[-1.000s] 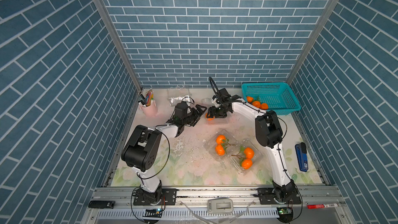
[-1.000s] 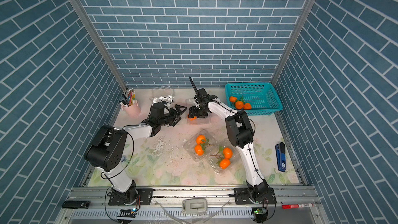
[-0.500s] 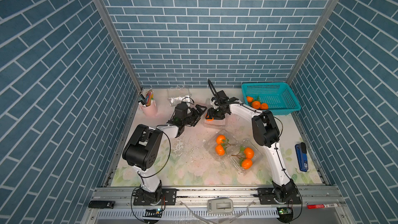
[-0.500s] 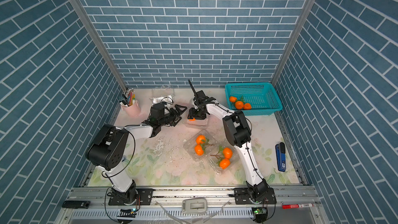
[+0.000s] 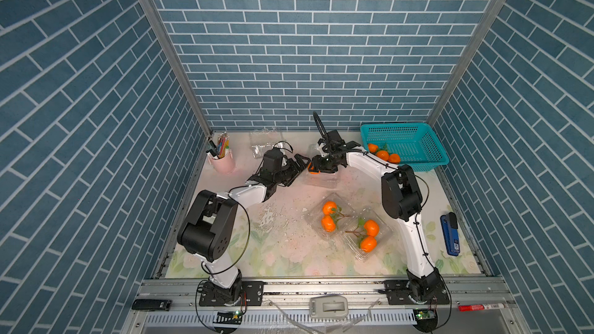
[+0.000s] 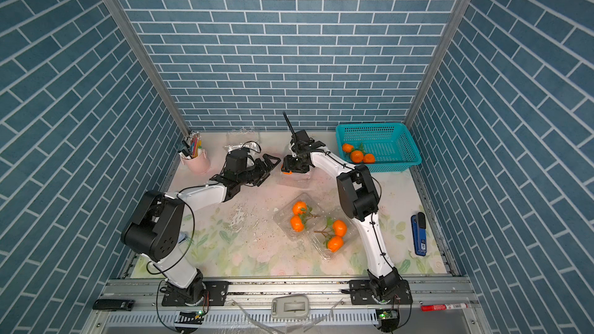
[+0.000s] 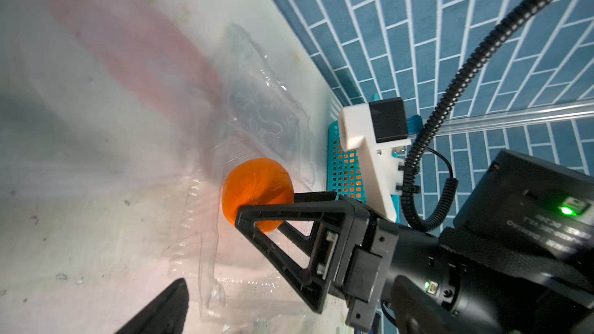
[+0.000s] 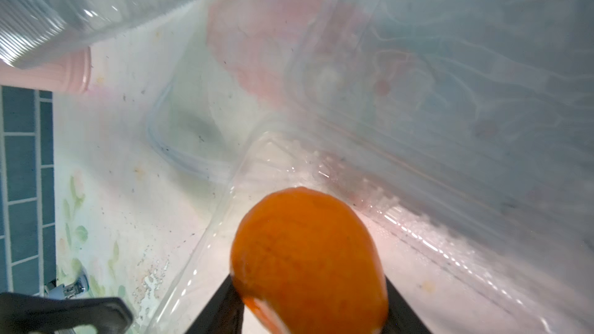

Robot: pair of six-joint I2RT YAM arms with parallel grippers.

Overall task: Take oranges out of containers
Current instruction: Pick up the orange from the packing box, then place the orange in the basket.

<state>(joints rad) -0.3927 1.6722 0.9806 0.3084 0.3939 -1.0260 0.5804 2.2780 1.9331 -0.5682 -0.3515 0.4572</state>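
Note:
My right gripper raises this orange next, carries it sideways over to the teal basket, lowers and releases it, since the basket's bottom is bare beside its oranges.
My right gripper (image 5: 316, 168) (image 8: 308, 316) is shut on one orange (image 8: 308, 258) (image 7: 257, 187) (image 6: 287, 172) inside an open clear container (image 5: 323, 181) (image 7: 257, 107) at the back middle. My left gripper (image 5: 300, 163) (image 6: 272, 160) stands open just left of that container, holding nothing; both of its fingertips (image 7: 167, 306) show in the left wrist view. Two more containers (image 5: 309, 218) (image 5: 387, 229) lie in front, each with a twig-joined pair of oranges (image 5: 328, 223) (image 5: 371, 228).
A teal basket (image 5: 414, 142) at the back right holds three oranges (image 5: 382, 155). An empty clear container (image 5: 266, 142) lies at the back. A pink pen cup (image 5: 221, 162) stands back left and a blue stapler (image 5: 450, 234) lies on the right.
My right gripper's jaws have narrowed onto the orange, and the arm has shifted slightly back and right. The left arm has stayed open in its place.

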